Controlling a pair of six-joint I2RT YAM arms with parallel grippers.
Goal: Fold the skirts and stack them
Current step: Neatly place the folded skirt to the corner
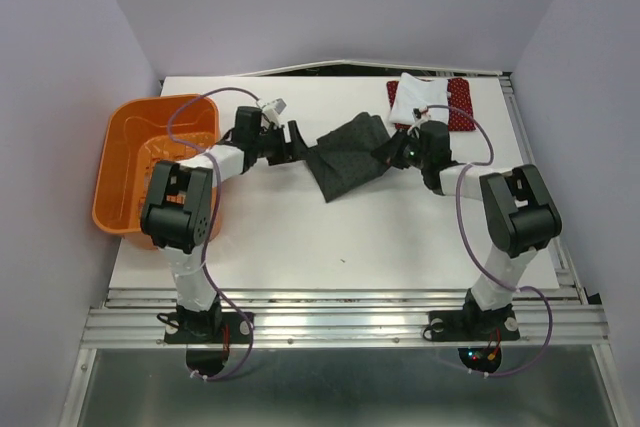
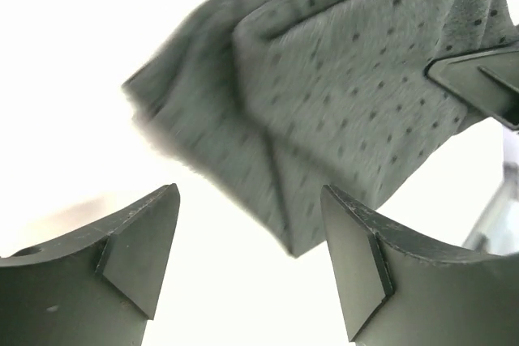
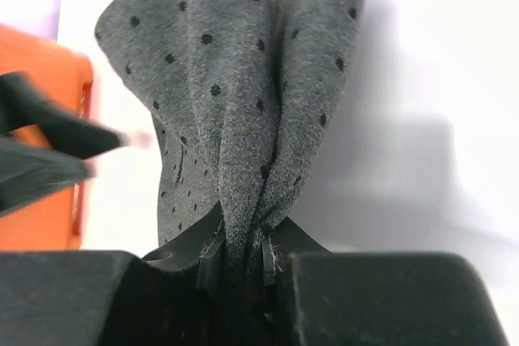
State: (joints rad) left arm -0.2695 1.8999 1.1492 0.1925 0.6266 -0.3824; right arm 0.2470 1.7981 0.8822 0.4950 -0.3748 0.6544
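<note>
The white skirt already lies folded on the red one, so next I should lift my right gripper outward, lower the grey skirt (image 1: pixel 348 155) onto that stack (image 1: pixel 420 97) and let go of it.
The dark grey dotted skirt (image 1: pixel 348 155) lies bunched mid-table between both arms. My right gripper (image 1: pixel 398 154) is shut on its right edge; in the right wrist view the grey skirt (image 3: pixel 235 95) rises in folds out of the pinched right gripper (image 3: pixel 243 242). At the cloth's left corner my left gripper (image 1: pixel 296 143) stands open. In the left wrist view, the left gripper (image 2: pixel 251 204) holds nothing, and the grey skirt (image 2: pixel 349 79) lies just beyond the tips. The white skirt (image 1: pixel 417 97) sits folded on the red dotted skirt (image 1: pixel 461 105) at the back right.
An orange plastic basket (image 1: pixel 112 172) stands at the table's left edge, beside the left arm; the basket (image 3: pixel 36 216) also shows in the right wrist view. The table's right rail (image 1: pixel 535 177) runs just past the right arm.
</note>
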